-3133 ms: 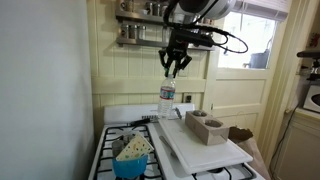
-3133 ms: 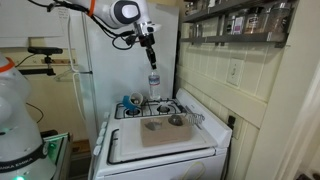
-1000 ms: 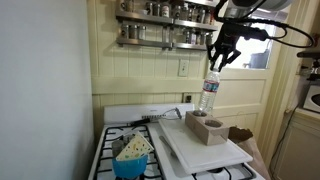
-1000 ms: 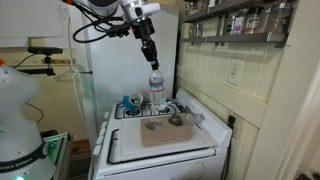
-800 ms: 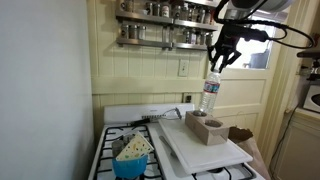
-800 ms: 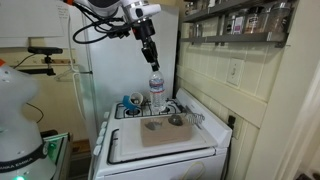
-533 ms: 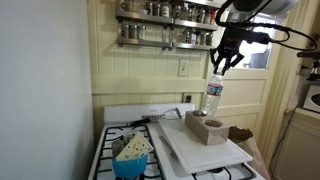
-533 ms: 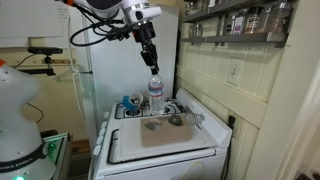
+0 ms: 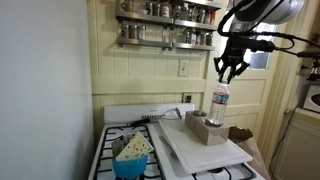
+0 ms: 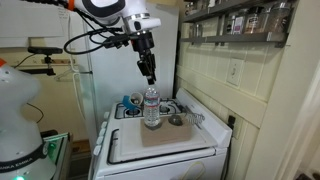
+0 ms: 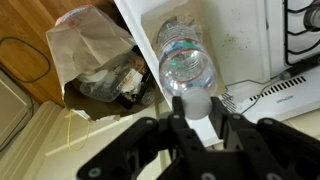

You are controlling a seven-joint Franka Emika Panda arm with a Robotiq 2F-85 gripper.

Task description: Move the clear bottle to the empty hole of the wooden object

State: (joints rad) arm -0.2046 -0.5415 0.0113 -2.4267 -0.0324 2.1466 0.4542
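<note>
I will move my gripper down next, put the bottle's base into the wooden object's near hole and let go of the cap, because the bottle's base is already just above that hole.
The clear bottle (image 9: 218,105) hangs upright from my gripper with its base just above the near hole of the wooden block (image 9: 203,130), which lies on a flat white board (image 9: 200,150) on the stove. The wooden block's far hole (image 9: 196,116) has a round grey thing in it. My gripper (image 9: 227,78) is straight above the bottle, with its fingers on either side of the white cap. In an exterior view the bottle (image 10: 151,108) hides a small part of the block below my gripper (image 10: 150,80). The wrist view looks down the bottle (image 11: 185,58), and my fingers (image 11: 196,118) are closed on its cap.
A blue bowl (image 9: 133,158) sits on the stove's front burner. A spice rack (image 9: 165,25) hangs on the back wall. A brown paper bag (image 11: 95,60) stands beside the stove. A metal strainer (image 10: 177,120) lies on the board.
My gripper has lowered the bottle to the block. The bottle is still hanging upright, with its base now at the near hole of the block.
</note>
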